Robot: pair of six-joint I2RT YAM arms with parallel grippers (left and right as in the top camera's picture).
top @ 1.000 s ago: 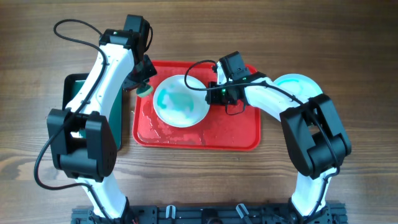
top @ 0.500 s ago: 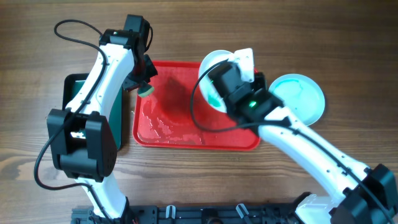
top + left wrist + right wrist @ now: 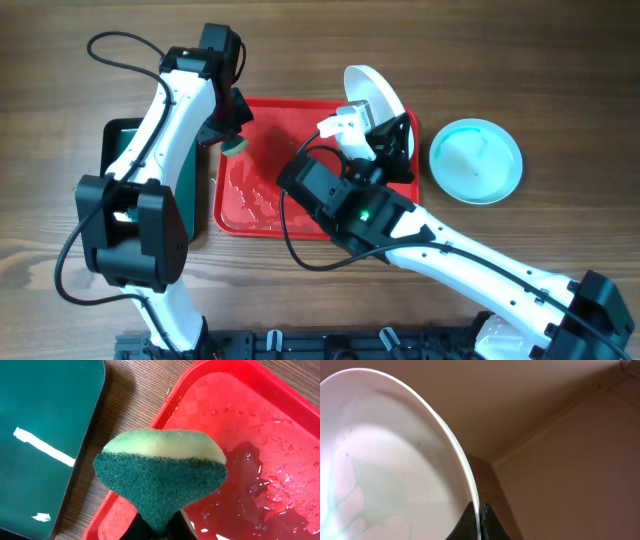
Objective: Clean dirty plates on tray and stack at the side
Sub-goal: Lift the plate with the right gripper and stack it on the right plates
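Note:
My right gripper swings past the red tray next, then tilts downward and lowers the white plate onto the green-tinted plate beside the tray.
My right gripper (image 3: 385,125) is raised high over the red tray (image 3: 300,215) and is shut on the rim of a white plate (image 3: 370,90), held tilted on edge. In the right wrist view the jaws (image 3: 480,515) pinch the plate's rim, and its face (image 3: 395,460) shows faint green streaks. A second plate (image 3: 476,160), tinted green, lies on the table right of the tray. My left gripper (image 3: 233,135) is shut on a green-and-yellow sponge (image 3: 236,148) over the tray's left rim. The sponge (image 3: 160,475) fills the left wrist view above the jaws (image 3: 160,530). A third plate is not in view.
The tray floor (image 3: 240,425) is wet, with drops and a puddle. A dark green tray (image 3: 115,150) lies left of the red tray, partly under my left arm, and also shows in the left wrist view (image 3: 45,435). Bare wooden table surrounds both.
My right arm has lifted the smeared plate off the red tray, tipped it on edge and risen toward the camera. My left arm and the sponge have not moved.

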